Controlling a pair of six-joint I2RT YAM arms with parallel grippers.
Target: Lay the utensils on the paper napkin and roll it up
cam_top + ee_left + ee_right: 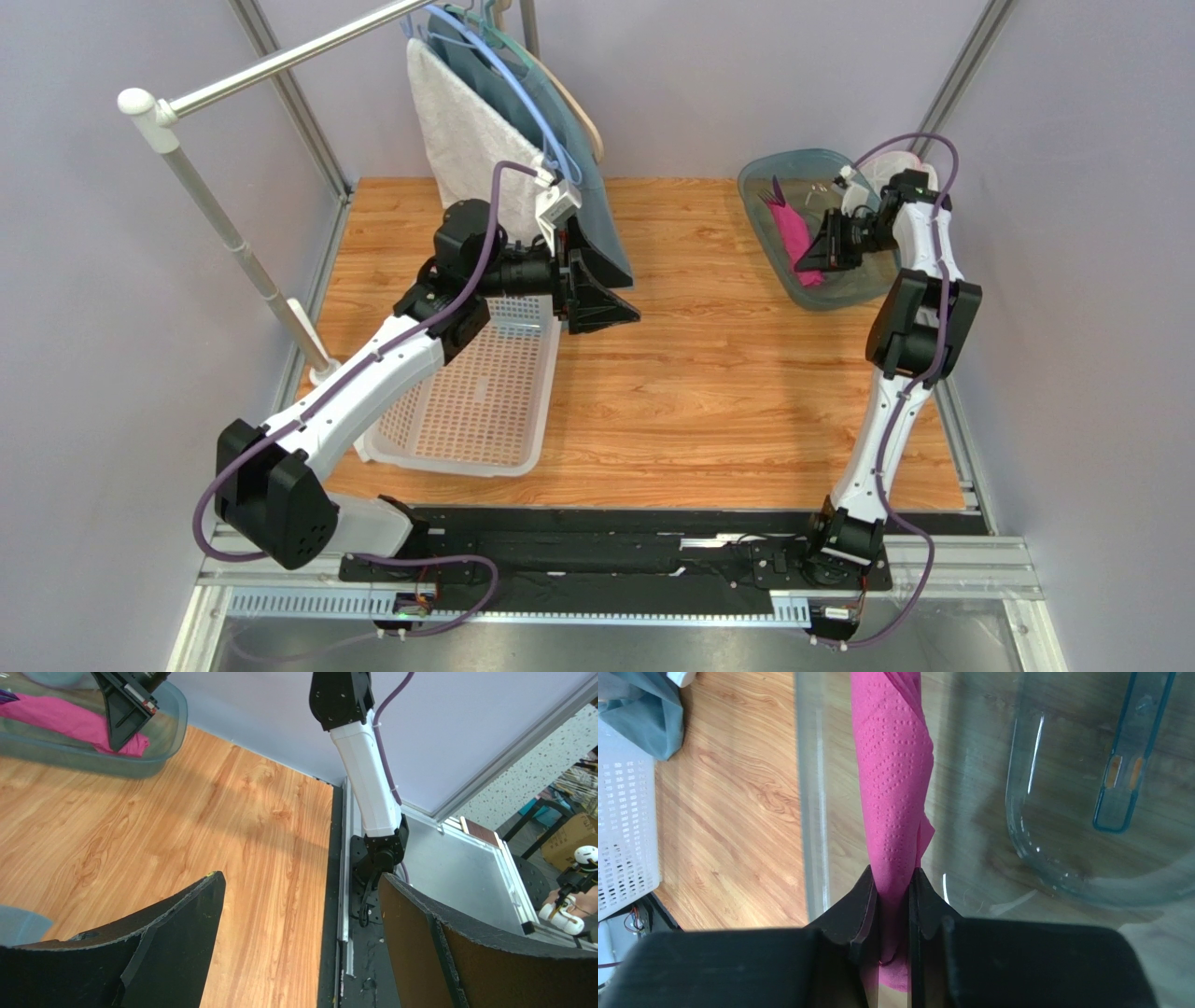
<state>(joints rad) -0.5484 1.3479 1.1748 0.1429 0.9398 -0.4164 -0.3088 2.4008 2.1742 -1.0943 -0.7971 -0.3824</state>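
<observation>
I should next lower my right gripper slightly back onto the bin's bottom (807, 290) (966, 829) beside the clear round container and release the roll's near end, because that bottom is bare.
The magenta-pink paper napkin (892, 777) is rolled into a tube and lies inside a clear tinted bin (786, 189) at the back right of the table. My right gripper (894, 882) is shut on the near end of the roll; it also shows in the top view (831, 241), reaching into the bin. The roll shows as a pink strip in the top view (794, 235) and in the left wrist view (63, 715). The utensils are inside the roll; their dark purple tips stick out of its far end. My left gripper (601, 287) is open and empty, held above the wooden table mid-left.
A white perforated basket (477, 399) stands at front left. A grey-white towel (470, 133) and a teal cloth (596, 210) hang from a rail behind the left arm. A clear round container (1088, 812) lies in the bin beside the roll.
</observation>
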